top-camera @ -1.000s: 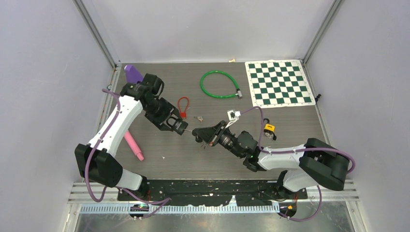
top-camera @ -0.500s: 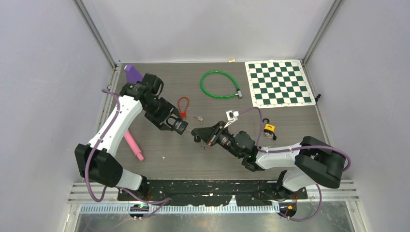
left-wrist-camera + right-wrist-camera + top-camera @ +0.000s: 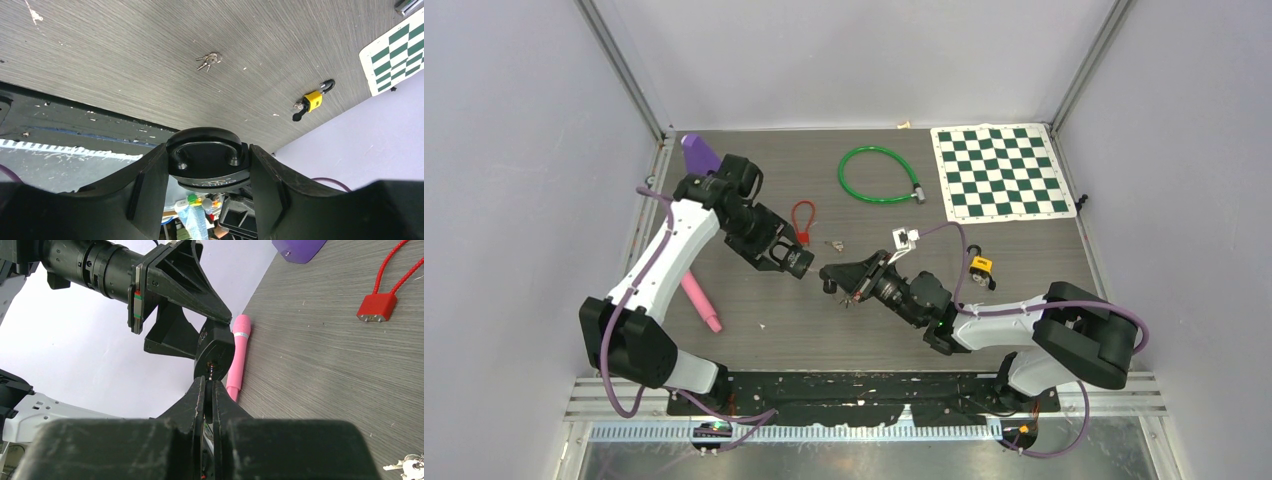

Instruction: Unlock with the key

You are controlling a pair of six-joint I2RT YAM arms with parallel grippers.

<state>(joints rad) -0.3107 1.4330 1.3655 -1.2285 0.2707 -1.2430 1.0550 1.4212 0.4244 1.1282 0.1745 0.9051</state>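
My left gripper moves down onto that clear patch [image 3: 790, 292] of bare tabletop below the raised padlock, between the pink microphone and loose keys, next and releases.
My left gripper [image 3: 209, 167] is shut on a black round padlock [image 3: 207, 150] and holds it above the table, shackle side facing its own wrist camera. My right gripper [image 3: 209, 385] is shut on a thin key, of which only the metal tip [image 3: 213, 370] shows. That tip sits at the keyhole in the padlock's [image 3: 216, 347] face. In the top view the two grippers meet tip to tip at mid-table, the left gripper [image 3: 796, 262] on the left and the right gripper [image 3: 828, 275] on the right.
On the table lie a loose bunch of keys [image 3: 833, 244], a red cable lock [image 3: 803, 222], a yellow padlock [image 3: 980, 266], a green cable loop [image 3: 877, 175], a pink microphone [image 3: 700, 302], a purple object [image 3: 699, 152] and a chequered mat [image 3: 998, 170].
The right arm's elbow has drifted slightly left. Both grips and the key's place at the lock look the same.
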